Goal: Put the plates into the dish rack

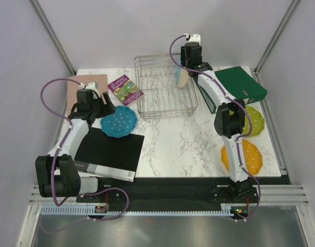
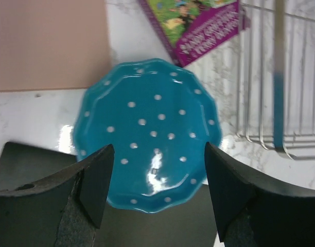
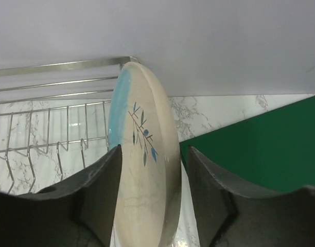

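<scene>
The rim of the blue dotted plate by the pink board is below the left gripper, to the left in the wrist view, so the robot will move that gripper down onto it.
The silver wire dish rack (image 1: 165, 98) stands at the back centre. The cream-and-light-blue plate (image 1: 182, 77) stands on edge in its right side. My right gripper (image 1: 191, 66) is open, with one jaw on each side of this plate (image 3: 142, 170) and a gap at the right finger. The blue dotted plate (image 1: 119, 122) lies flat, partly on a black notebook. My left gripper (image 1: 102, 109) is open and empty above its back-left edge. The green plate (image 1: 254, 121) and the orange plate (image 1: 248, 157) lie flat at the right.
A black notebook (image 1: 108, 150) lies at the front left. A pink board (image 1: 85, 85) and a purple book (image 1: 125, 89) lie left of the rack. A green box (image 1: 241, 84) sits right of the rack. The rack's wires also show in the left wrist view (image 2: 296, 77).
</scene>
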`<state>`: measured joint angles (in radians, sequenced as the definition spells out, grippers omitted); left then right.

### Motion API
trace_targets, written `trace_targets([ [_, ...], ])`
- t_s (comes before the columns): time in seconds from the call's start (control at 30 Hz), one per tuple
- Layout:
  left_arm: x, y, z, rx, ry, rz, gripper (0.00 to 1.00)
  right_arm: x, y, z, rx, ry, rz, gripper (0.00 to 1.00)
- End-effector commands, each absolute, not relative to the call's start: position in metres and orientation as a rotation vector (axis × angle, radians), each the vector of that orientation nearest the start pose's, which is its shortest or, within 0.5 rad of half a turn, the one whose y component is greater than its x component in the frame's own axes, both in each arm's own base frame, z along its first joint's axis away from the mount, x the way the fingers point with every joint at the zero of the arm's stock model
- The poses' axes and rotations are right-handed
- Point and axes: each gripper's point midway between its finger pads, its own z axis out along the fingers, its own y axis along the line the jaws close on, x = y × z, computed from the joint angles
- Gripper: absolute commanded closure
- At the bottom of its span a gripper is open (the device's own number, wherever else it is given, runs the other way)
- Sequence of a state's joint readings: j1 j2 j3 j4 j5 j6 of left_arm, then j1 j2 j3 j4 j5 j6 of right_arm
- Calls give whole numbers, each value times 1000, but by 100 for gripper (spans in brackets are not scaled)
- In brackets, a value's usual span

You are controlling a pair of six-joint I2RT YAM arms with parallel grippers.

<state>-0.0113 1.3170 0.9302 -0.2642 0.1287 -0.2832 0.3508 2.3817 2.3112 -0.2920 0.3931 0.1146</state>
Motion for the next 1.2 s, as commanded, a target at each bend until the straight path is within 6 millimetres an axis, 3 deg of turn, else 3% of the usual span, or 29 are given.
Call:
trace_targets([
  [0.0,382,3,140,-336,2250,-259,22,632,156,312,57,1734,-73,36],
  [0.1,386,7,129,-307,2277,-273,23,611,151,356,38,1659,-72,33],
  [0.13,386,8,117,-300,2309,-281,23,605,153,367,24,1641,-57,32],
  [0.17,388,9,111,-303,2323,-281,25,591,155,392,12,1608,-23,32],
  [0.23,389,16,94,-332,2351,-273,27,575,172,388,-80,1630,73,31],
  [0.27,392,20,90,-341,2346,-267,28,556,179,408,-108,1602,130,31],
  [0.3,393,23,86,-350,2348,-255,28,548,186,386,-151,1652,158,31],
  [0.33,395,26,76,-360,2359,-243,30,527,204,376,-224,1679,238,30],
  [0.37,396,28,67,-371,2379,-232,31,506,221,380,-296,1672,308,30],
  [0.4,398,31,64,-380,2377,-220,31,496,227,353,-335,1730,322,30],
  [0.47,400,33,54,-383,2392,-209,32,474,241,341,-402,1764,388,29],
  [0.5,403,32,52,-376,2395,-212,33,468,243,324,-426,1804,400,29],
  [0.63,407,34,36,-367,2439,-213,38,444,247,287,-440,1940,461,27],
  [0.73,406,28,27,-325,2467,-258,52,430,246,264,-474,2013,482,27],
  [0.77,405,26,25,-315,2476,-276,65,427,245,256,-480,2032,479,27],
  [0.83,401,24,23,-313,2490,-305,82,423,243,251,-487,2051,477,27],
  [0.93,400,25,29,-264,2482,-295,97,422,243,246,-488,2065,481,26],
  [1.1,407,31,60,-179,2406,-288,98,424,249,240,-501,2079,506,26],
  [1.17,413,35,87,-145,2343,-278,98,424,254,242,-515,2073,530,26],
])
